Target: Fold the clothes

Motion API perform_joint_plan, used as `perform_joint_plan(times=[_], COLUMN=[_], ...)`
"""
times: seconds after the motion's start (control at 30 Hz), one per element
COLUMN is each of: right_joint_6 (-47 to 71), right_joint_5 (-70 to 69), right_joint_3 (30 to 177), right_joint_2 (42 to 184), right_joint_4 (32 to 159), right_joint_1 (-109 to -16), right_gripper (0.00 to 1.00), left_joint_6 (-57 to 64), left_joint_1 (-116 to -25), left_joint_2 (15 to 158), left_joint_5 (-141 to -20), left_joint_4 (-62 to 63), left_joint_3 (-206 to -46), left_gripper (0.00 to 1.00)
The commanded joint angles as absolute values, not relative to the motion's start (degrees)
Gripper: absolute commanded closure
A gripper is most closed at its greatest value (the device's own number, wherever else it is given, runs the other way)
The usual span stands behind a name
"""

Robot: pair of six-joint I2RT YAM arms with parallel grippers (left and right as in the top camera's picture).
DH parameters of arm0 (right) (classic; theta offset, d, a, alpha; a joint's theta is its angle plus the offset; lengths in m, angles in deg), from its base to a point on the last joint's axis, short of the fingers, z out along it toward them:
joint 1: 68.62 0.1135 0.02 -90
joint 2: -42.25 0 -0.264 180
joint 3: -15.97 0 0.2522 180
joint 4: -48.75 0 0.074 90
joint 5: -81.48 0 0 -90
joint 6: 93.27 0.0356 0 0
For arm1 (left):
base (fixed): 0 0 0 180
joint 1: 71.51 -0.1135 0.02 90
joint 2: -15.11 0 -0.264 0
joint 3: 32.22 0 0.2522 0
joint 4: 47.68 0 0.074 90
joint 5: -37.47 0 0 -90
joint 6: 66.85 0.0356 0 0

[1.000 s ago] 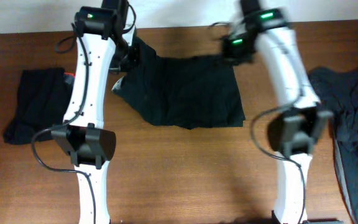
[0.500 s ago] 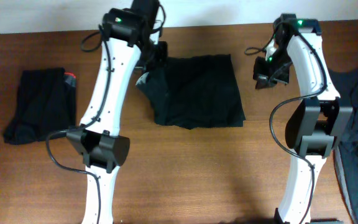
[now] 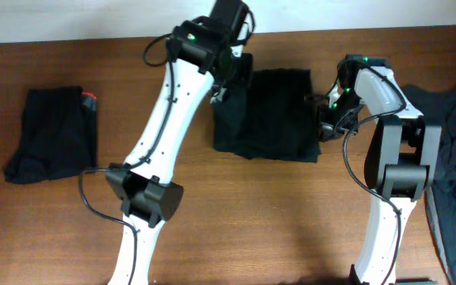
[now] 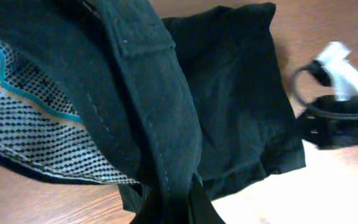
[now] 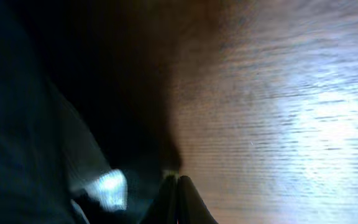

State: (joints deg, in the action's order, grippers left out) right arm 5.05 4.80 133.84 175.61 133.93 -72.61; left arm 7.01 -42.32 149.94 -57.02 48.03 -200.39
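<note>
The garment's flat part by my right gripper is still uncovered. My left gripper will next carry the garment's lifted edge across the black garment [image 3: 271, 119], toward its side there.
One piece of the clothes, a black garment [image 3: 271, 119], lies at the table's back middle with its left side lifted and folded over. My left gripper [image 3: 232, 75] is shut on that lifted edge. In the left wrist view the dark fabric [image 4: 160, 124] runs down between my left gripper's [image 4: 174, 208] fingertips, and a checked inner lining [image 4: 36, 130] shows. My right gripper [image 3: 327, 119] is shut with nothing visible in it, low beside the garment's right edge. In the right wrist view its fingertips [image 5: 178, 186] meet at the border between dark cloth [image 5: 73, 93] and wood.
A folded black garment [image 3: 50, 131] with a small red tag [image 3: 90, 99] lies at the left. A loose heap of dark clothes [image 3: 454, 150] fills the right edge. Bare wooden table [image 3: 252, 222] stretches across the front between the two arm bases.
My left gripper has carried the garment's left edge rightward, so the spread cloth is narrower. My right arm has swung from the back right corner down to the garment's right edge.
</note>
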Motion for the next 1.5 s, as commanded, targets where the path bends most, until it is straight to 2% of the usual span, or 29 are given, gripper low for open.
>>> perform_joint_plan(times=[0.0,0.17,0.47,0.83,1.0,1.13,1.17,1.23,1.47], right_joint_6=[4.44,4.46,4.44,4.41,4.41,4.41,4.41,4.41,2.32], right_joint_5=[6.26,6.24,6.22,5.98,6.0,6.0,6.0,6.02,7.97], right_joint_3=[130.26,126.02,125.8,134.08,136.27,137.84,138.26,139.15,148.36], right_joint_2=[175.9,175.9,175.77,174.7,174.7,174.7,174.7,174.67,172.9], right_joint_4=[131.96,128.31,127.55,132.64,133.75,135.5,136.05,137.23,145.73], right_joint_1=[-72.72,-72.85,-72.96,-75.54,-77.18,-78.1,-78.4,-78.8,-79.67], right_gripper=[0.96,0.96,0.96,0.96,0.96,0.96,0.96,0.96,0.96], left_joint_6=[6.02,6.07,6.0,4.49,4.47,4.27,4.27,4.27,7.6], left_joint_1=[-40.2,-37.93,-36.99,-36.92,-36.0,-34.69,-34.34,-33.6,-34.25], left_joint_2=[150.22,150.44,150.55,150.55,151.29,153.3,154.18,155.51,154.09], left_joint_5=[-57.72,-57.04,-57.28,-61.87,-61.8,-61.83,-61.83,-61.98,-61.1], left_joint_4=[47.42,45.52,39.86,33.1,32.23,29.76,28.91,27.42,24.97], left_joint_3=[-201.75,-200.44,-194.69,-188.5,-188.5,-188.5,-188.5,-188.5,-191.69], left_gripper=[0.99,0.95,0.94,0.94,0.9,0.84,0.8,0.64,0.57])
